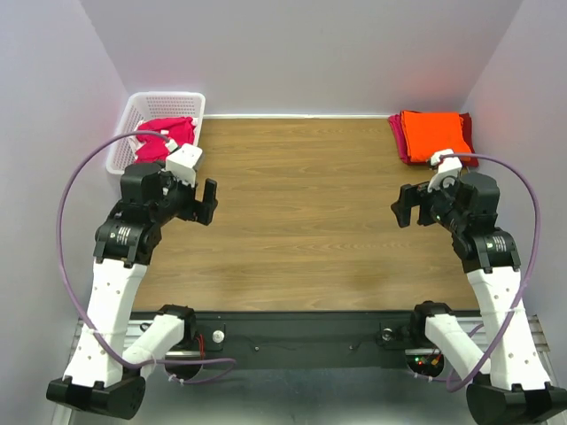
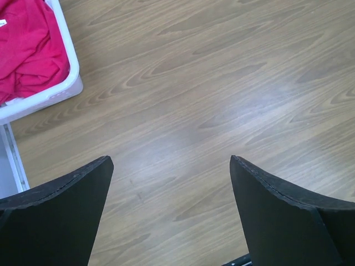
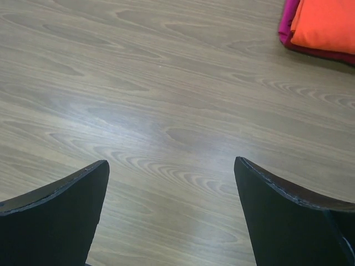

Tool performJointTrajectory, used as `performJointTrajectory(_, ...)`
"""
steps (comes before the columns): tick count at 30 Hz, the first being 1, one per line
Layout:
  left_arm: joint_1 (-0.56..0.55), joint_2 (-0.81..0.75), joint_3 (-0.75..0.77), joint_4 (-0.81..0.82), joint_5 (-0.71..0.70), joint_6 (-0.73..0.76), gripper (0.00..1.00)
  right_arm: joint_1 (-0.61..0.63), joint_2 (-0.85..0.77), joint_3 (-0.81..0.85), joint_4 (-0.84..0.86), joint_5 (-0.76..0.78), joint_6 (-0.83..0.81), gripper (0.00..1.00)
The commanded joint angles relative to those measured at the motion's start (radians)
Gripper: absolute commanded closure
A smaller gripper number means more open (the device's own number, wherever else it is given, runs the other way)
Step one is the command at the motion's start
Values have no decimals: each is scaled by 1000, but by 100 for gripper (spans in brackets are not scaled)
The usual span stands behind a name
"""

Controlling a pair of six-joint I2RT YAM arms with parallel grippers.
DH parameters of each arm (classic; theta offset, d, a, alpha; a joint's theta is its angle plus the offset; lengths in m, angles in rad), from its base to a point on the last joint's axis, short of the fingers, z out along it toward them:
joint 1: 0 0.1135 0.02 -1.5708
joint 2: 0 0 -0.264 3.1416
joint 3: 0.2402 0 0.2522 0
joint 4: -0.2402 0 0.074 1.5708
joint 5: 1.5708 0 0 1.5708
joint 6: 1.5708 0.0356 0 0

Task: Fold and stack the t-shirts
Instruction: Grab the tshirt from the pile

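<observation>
Next, my left gripper moves outward over the basket's rim and down onto the pinkish-red t-shirt [image 1: 178, 127], because the shirt lies crumpled inside the basket.
A bright pinkish-red t-shirt [image 1: 168, 135] lies crumpled in a white basket [image 1: 144, 108] at the back left; it also shows in the left wrist view [image 2: 28, 50]. A folded orange t-shirt [image 1: 434, 131] lies on a folded darker red one [image 1: 398, 137] at the back right; both show in the right wrist view, the orange one [image 3: 327, 25] over the red one [image 3: 288, 27]. My left gripper [image 1: 206, 204] is open and empty just right of the basket. My right gripper [image 1: 406, 209] is open and empty in front of the stack.
The wooden table [image 1: 301, 221] runs between the two grippers. Grey walls close the back and both sides. The basket's rim [image 2: 55, 94] sits at the left wrist view's upper left.
</observation>
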Motion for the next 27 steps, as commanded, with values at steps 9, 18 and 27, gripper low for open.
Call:
performJointTrajectory(9, 128, 467, 277, 187, -13, 147, 1, -69, 235, 139, 34, 28, -90, 0)
performJointTrajectory(18, 269, 983, 723, 247, 26, 146, 2, -67, 485, 213, 37, -60, -26, 0)
performJointTrajectory(27, 332, 1361, 1061, 253, 3, 141, 3, -67, 580, 208, 37, -88, 10, 0)
